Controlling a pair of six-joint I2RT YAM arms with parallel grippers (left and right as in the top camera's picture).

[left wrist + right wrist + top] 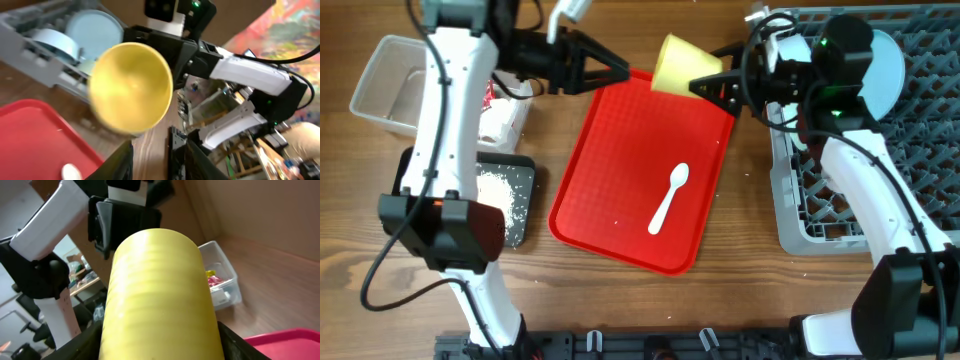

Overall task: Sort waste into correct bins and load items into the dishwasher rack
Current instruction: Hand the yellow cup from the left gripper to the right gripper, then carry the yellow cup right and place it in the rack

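To the right of my right gripper in the overhead view lie the rack's empty wires, so next I carry the yellow cup point(678, 65) over them, lower and release it.
A yellow cup point(678, 65) hangs on its side over the far edge of the red tray point(620, 150), with my right gripper point(706, 80) shut on its base end. In the right wrist view the yellow cup point(160, 295) fills the gap between both fingers of that gripper point(160, 347). My left gripper point(623, 72) sits just left of the cup's mouth, open and empty. Seen from the left wrist, the cup's mouth point(131, 87) faces the camera, beyond the left gripper point(159, 162). A white spoon point(669, 198) lies on the tray. The dishwasher rack point(800, 215) at right holds a pale blue plate point(885, 70).
A clear tub point(385, 85) with wrappers point(490, 95) stands at the far left. In front of it is a black tray point(520, 210) with rice point(495, 190). The left wrist view shows a blue bowl point(55, 42) beside the plate point(95, 30) in the rack.
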